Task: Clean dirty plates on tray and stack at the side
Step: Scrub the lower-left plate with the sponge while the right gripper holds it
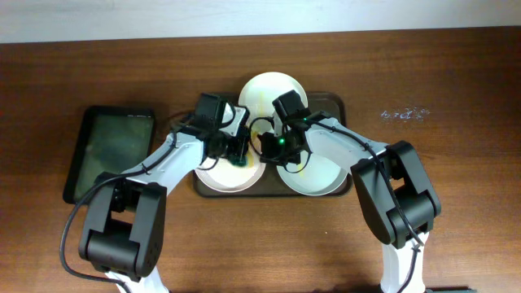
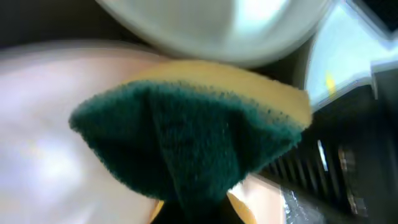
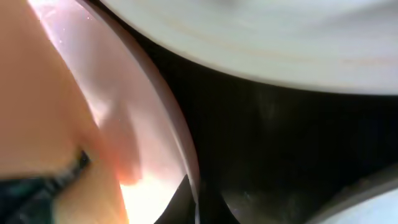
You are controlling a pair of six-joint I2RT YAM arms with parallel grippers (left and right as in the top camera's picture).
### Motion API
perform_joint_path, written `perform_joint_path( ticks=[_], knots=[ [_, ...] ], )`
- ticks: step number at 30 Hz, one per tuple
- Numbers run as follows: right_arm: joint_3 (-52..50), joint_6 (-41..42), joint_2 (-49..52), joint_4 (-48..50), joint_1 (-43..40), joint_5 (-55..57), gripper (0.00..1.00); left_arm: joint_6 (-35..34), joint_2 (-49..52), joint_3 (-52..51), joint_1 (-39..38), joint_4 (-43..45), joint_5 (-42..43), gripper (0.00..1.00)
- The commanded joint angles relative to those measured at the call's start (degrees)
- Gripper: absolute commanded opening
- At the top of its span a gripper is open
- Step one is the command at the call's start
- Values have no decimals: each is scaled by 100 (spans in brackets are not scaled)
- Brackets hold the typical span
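Note:
Clear table by the scuff mark lies to my right gripper's right in the overhead view, so I will lift the plate across, lower it and release its rim.
Three white plates lie on the dark brown tray: a back plate, a left plate and a right plate. My left gripper is shut on a green and yellow sponge and presses it onto the left plate. My right gripper is shut on the right rim of the left plate. The back plate and the tray floor also show in the right wrist view. Smears on the plates are yellow.
A smaller black tray with a greenish inside lies on the wooden table left of the brown tray. Both arms reach in over the middle of the brown tray from either side. A faint scuff mark is on the table at the right.

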Motion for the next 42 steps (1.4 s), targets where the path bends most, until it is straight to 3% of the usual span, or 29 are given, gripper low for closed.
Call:
perform_joint_path(
  ticks=[1,3,4,5,7,10,12,15,17,20,22,25,27,29,31,32,37,39,42],
  knots=[
    [-170,-42,173,-55,42,66,4,-424,2,42,26,584,-2107,0],
    [-170,-42,173,-55,42,96,4,-638,7,42,26,568,-3674,0],
    [-170,-42,173,-55,42,109,4,-664,7,39,26,540,-4037,0],
    [-170,-42,173,-55,42,109,4,-664,7,39,24,326,-3888,0],
    [-170,-39,173,-55,42,129,4,-481,7,39,20,-501,-2577,0],
    [-170,-39,173,-33,42,129,4,1296,7,39,20,-1458,374,0],
    [-170,-39,173,-33,42,129,4,1615,7,39,20,-1449,730,0],
    [-170,-39,173,-35,42,129,4,1078,7,39,37,-260,-256,0],
    [-170,-39,173,-39,42,129,4,411,9,39,37,597,-1650,0],
    [-170,-42,173,-39,42,133,4,234,9,37,37,1182,-3442,0],
    [-170,-42,173,-35,42,153,4,-380,9,35,37,667,-3960,0],
    [-170,-42,173,-37,42,153,4,-761,9,35,35,-321,-3954,0],
    [-170,-39,173,-35,42,153,4,-769,7,35,35,-933,-3532,0],
    [-170,-42,173,-35,42,153,4,-588,7,37,35,-1355,-2162,0],
    [-170,-39,173,-35,42,153,4,708,7,37,35,-1276,-72,0],
    [-170,-42,173,-35,42,153,4,1058,7,37,35,-1237,516,0],
    [-170,-42,173,-39,42,151,4,763,-4,957,415,-1211,570,0],
    [-160,-42,170,-37,44,149,4,356,-35,1867,951,-1845,-116,0],
    [-11,-109,-85,-197,179,229,4,358,-61,2743,1519,-2796,-579,0]
  ],
)
